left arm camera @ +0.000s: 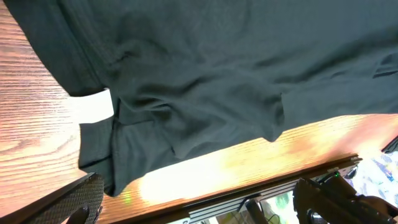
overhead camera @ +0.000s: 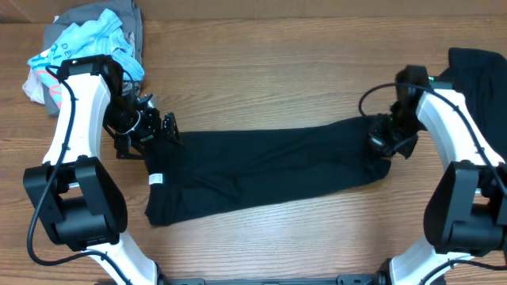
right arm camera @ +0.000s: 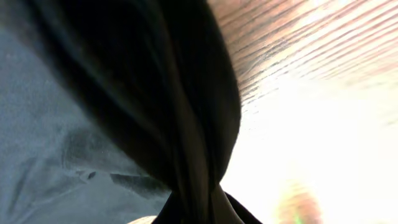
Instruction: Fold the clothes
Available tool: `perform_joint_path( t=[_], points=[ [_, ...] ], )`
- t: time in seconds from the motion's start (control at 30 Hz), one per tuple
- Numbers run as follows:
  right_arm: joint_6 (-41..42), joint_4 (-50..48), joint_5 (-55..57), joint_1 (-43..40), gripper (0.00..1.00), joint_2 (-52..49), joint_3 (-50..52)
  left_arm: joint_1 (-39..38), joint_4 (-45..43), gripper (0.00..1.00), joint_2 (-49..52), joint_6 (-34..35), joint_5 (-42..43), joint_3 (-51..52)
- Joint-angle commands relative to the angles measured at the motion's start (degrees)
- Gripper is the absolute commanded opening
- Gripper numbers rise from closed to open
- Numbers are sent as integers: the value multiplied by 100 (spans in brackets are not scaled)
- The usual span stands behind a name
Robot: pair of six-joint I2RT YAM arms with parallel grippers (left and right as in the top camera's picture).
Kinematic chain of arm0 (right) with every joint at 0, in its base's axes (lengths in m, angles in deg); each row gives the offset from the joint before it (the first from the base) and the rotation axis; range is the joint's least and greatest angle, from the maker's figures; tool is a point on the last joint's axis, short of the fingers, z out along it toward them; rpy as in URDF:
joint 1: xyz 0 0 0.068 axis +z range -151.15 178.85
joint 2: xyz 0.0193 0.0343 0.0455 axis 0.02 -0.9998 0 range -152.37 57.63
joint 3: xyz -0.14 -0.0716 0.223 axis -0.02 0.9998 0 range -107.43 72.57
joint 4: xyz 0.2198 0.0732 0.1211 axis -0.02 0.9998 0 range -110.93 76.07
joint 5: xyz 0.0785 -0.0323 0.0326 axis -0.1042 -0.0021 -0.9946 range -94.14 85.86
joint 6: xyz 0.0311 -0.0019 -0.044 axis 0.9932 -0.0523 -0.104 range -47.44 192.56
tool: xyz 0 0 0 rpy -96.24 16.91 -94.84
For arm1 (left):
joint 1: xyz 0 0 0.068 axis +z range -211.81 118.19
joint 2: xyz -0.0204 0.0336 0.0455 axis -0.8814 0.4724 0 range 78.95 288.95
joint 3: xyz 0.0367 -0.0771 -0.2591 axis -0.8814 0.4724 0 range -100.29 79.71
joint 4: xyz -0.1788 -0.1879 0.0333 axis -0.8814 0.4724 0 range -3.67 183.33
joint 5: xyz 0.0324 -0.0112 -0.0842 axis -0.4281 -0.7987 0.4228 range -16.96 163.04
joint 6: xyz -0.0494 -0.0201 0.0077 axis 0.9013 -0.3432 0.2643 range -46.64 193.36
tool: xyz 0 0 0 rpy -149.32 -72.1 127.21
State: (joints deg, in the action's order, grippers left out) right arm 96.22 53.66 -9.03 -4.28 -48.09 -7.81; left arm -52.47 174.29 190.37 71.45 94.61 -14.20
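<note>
The shirt is still lying long, so my right gripper needs to move the shirt's end to the left in the overhead view next, onto the shirt's middle [overhead camera: 279, 163], and let go of it.
The black T-shirt [overhead camera: 261, 170] lies folded lengthwise in a long band across the table, with its small white tag [overhead camera: 156, 180] at the left end. My left gripper [overhead camera: 169, 129] is open and empty at the shirt's upper left corner. In the left wrist view its fingers [left arm camera: 205, 208] are spread wide, with the shirt [left arm camera: 205, 81] and tag [left arm camera: 93, 104] beyond them. My right gripper [overhead camera: 382, 141] is shut on the shirt's right end. The right wrist view shows the fabric [right arm camera: 180, 124] bunched and pinched together, hiding the fingers.
A pile of light blue, grey and white clothes [overhead camera: 87, 39] sits at the back left, close behind my left arm. Another black garment [overhead camera: 483, 87] lies at the right edge. The table's front edge [left arm camera: 261, 180] is well in front of the left gripper.
</note>
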Motion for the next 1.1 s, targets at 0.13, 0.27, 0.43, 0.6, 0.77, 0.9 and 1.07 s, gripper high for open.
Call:
perform_joint_path(
  t=[0.13,0.27,0.43,0.6,0.77,0.9,1.07],
  points=[
    [870,94,1241,1266,4,-15,-177,-37,-35,100,-146,-81,-103,-96],
    [1261,-26,1458,2114,4,-15,-175,-37,-33,100,-144,-83,-103,-96],
    [1563,-310,1449,2951,4,-15,-116,-37,-33,100,-146,-85,-103,-96],
    [1711,-566,1401,3473,4,-15,-90,-37,-33,100,-146,-85,-103,-96],
    [1790,-684,1386,3764,19,-15,-87,-37,-31,100,-144,-87,-122,-96],
    [1860,-710,1342,3834,23,-17,-85,-37,-31,100,-146,-85,-120,-96],
    [1858,-826,951,3845,22,-15,-85,-37,-37,100,-144,-87,-120,-96]
  ],
)
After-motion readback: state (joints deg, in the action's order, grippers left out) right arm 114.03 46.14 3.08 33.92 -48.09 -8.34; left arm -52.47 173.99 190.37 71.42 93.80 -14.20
